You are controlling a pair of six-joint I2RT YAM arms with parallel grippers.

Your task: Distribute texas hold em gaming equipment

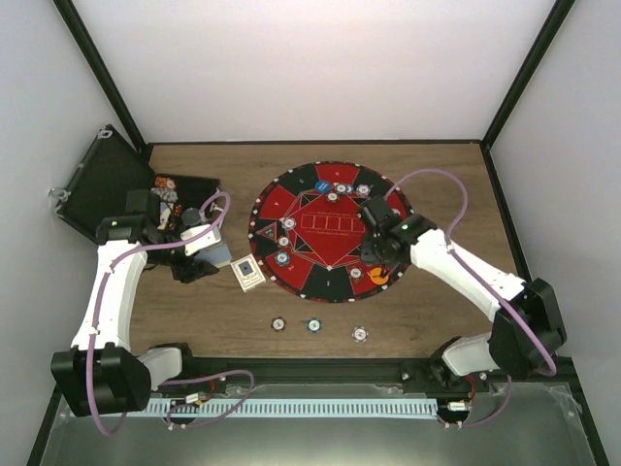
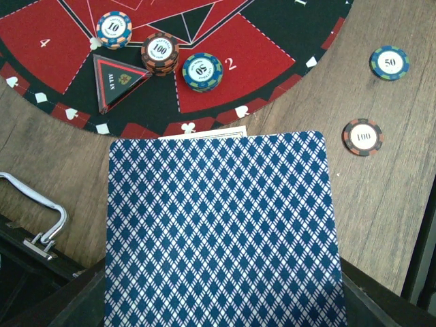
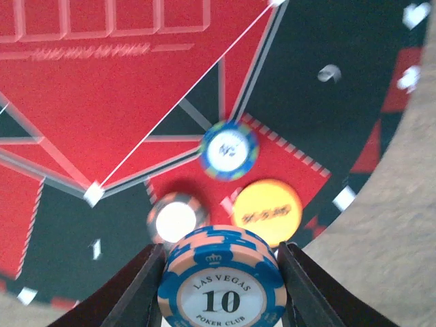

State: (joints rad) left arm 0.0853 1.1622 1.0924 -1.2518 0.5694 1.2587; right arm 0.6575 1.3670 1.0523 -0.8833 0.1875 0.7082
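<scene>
My right gripper shifts to the right in the wrist view next, where bare black by the dashed line point(image 3: 283, 158) lies below it, then lowers and releases the stack point(image 3: 221, 283).
My left gripper point(image 1: 215, 250) is shut on a playing card with a blue diamond back point(image 2: 221, 231). The card hides the fingertips and hangs just left of the round red-and-black mat point(image 1: 330, 231). A white card edge point(image 2: 204, 134) shows beneath it, where a small card pile point(image 1: 249, 273) lies on the wood. My right gripper point(image 3: 221, 289) is shut on a blue-and-peach "10" chip stack point(image 3: 221, 283) above the mat's right sector. Under it lie a blue chip point(image 3: 229, 150), a yellow disc point(image 3: 267, 212) and a brown chip point(image 3: 176, 219).
The open black case point(image 1: 102, 184), with loose chips inside, stands at the back left, its latch point(image 2: 41, 218) close to my left wrist. Three chips point(image 1: 314, 325) lie on the wood in front of the mat. Chips and an ALL IN triangle point(image 2: 119, 80) sit on the mat's left sector.
</scene>
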